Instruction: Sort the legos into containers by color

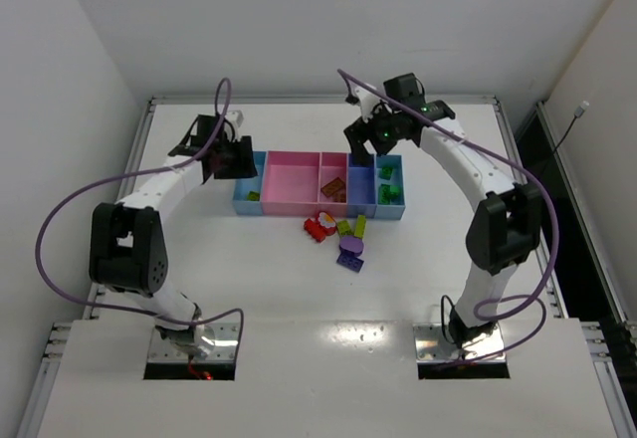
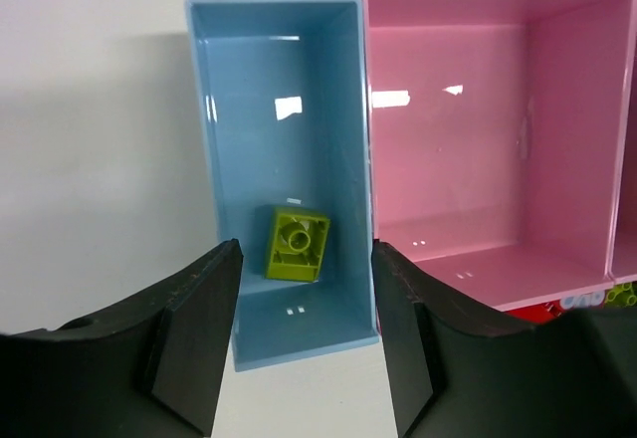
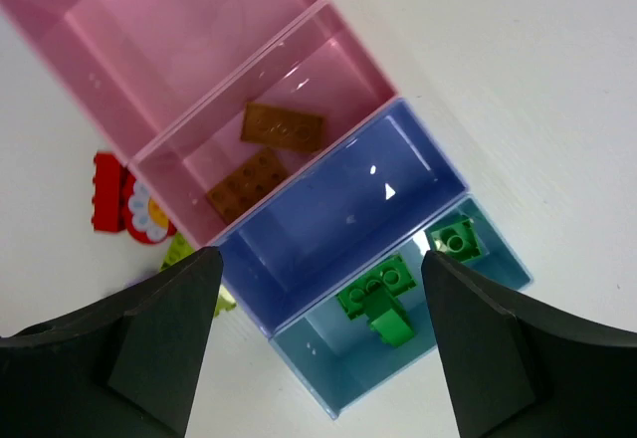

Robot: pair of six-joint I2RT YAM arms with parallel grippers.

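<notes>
The longer yellow-green brick lies loose by the blue-violet bin (image 3: 338, 209), so my right gripper next comes back, turning down onto the end of the brick beside that bin (image 3: 226, 300).
The row of containers (image 1: 299, 174) lies across the middle of the table. My left gripper (image 1: 221, 159) is open and empty, above the left light blue bin (image 2: 279, 129). A yellow-green brick (image 2: 297, 244) lies in that bin. My right gripper (image 1: 373, 139) is open and empty, above the blue-violet bin (image 3: 338, 209), which holds nothing. Two brown bricks (image 3: 282, 126) lie in the small pink bin (image 3: 343, 70). Green bricks (image 3: 378, 294) lie in the right light blue bin (image 3: 328, 358). Loose red (image 1: 318, 227), yellow-green (image 1: 344, 226) and purple (image 1: 350, 251) bricks lie on the table in front of the row.
The large pink bin (image 2: 478, 139) holds nothing. A round white flower-print piece (image 3: 149, 214) sits next to a red brick (image 3: 106, 192). White walls stand to the left and behind, and a raised rim (image 1: 508, 129) runs round the table.
</notes>
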